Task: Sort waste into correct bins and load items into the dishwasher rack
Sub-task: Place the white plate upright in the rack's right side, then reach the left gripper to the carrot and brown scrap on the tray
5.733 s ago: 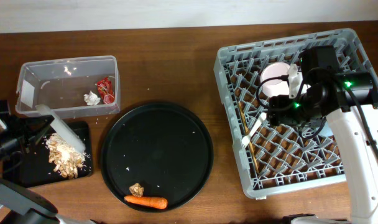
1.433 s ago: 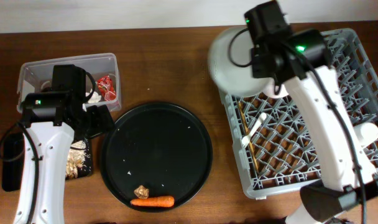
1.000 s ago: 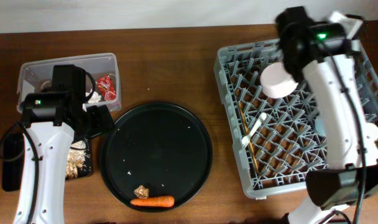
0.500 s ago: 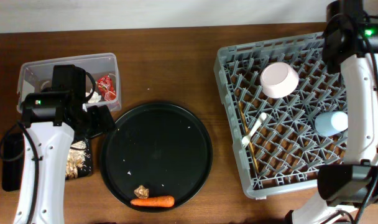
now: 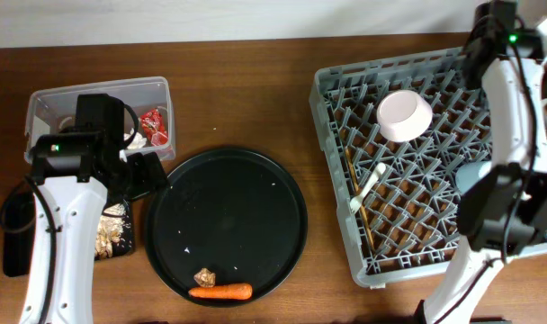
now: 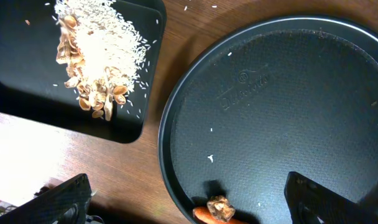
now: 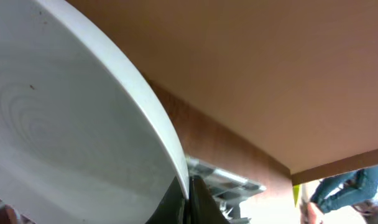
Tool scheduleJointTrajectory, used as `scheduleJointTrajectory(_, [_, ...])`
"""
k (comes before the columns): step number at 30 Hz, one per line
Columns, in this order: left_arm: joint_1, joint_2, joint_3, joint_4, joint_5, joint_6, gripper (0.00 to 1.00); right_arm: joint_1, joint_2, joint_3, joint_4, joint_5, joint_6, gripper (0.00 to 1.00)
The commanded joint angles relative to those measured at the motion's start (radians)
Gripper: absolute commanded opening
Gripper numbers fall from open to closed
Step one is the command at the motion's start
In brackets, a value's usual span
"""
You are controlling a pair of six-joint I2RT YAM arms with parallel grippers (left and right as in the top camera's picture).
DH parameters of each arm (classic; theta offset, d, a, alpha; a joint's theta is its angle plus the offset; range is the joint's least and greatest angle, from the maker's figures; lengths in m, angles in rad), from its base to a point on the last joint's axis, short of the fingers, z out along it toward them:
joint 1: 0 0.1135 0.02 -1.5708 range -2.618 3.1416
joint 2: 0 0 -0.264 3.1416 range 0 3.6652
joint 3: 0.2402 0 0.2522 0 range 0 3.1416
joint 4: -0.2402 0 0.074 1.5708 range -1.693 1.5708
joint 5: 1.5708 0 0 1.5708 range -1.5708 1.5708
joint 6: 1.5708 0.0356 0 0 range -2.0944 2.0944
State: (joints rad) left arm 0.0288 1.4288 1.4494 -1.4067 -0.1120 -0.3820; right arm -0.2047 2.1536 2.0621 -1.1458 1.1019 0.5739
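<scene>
My right gripper lowers the white plate into the empty pegs between the pink bowl [image 5: 405, 115] and the rack's back corner next.
My right gripper [image 7: 188, 198] is shut on the rim of the white plate, which fills the left of the right wrist view. In the overhead view that arm stands over the back right corner of the dishwasher rack [image 5: 332, 171]. In the rack lie a pink bowl [image 5: 405, 115], a white fork [image 5: 367, 189], chopsticks [image 5: 358, 202] and a blue cup [image 5: 471, 174], which the arm partly hides. My left gripper [image 6: 188, 190] is open above the left edge of the round tray [image 6: 270, 112]. A carrot [image 5: 221, 292] and a brown lump [image 5: 202, 276] lie at that tray's front.
The clear tub [image 5: 98, 99] at the back left holds a red wrapper [image 5: 153, 126] and a white tissue [image 5: 132, 139]. The shallow black tray [image 6: 27, 93] in front of it holds rice scraps [image 6: 96, 56]. Bare brown table separates the round tray and the rack.
My right arm has swung with the white plate from the rack's back left to its back right corner. The left arm has moved a little way and opened its gripper.
</scene>
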Motion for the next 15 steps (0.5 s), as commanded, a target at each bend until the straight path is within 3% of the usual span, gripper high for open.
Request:
scheduleJointTrajectory(1, [0.004, -0.008, 0.006, 0.001, 0.016, 0.015, 0.99, 0.037, 0.066, 0.002, -0.016, -0.033, -0.001, 0.04])
scheduleJointTrajectory(11, [0.004, -0.008, 0.006, 0.002, 0.019, 0.016, 0.99, 0.106, 0.085, 0.001, -0.072, -0.219, -0.002, 0.04])
scheduleJointTrajectory(12, [0.004, -0.008, 0.006, 0.0, 0.019, 0.016, 0.99, 0.106, 0.085, 0.001, -0.082, -0.221, -0.002, 0.08])
scheduleJointTrajectory(13, [0.004, -0.008, 0.006, 0.0, 0.018, 0.016, 0.99, 0.105, 0.085, 0.001, -0.091, -0.22, -0.002, 0.27])
scheduleJointTrajectory(14, [0.004, -0.008, 0.006, 0.001, 0.018, 0.016, 0.99, 0.105, 0.085, 0.001, -0.102, -0.221, -0.002, 0.66])
scheduleJointTrajectory(15, [0.004, -0.008, 0.006, 0.002, 0.018, 0.016, 0.99, 0.105, 0.085, 0.001, -0.117, -0.219, -0.002, 0.99])
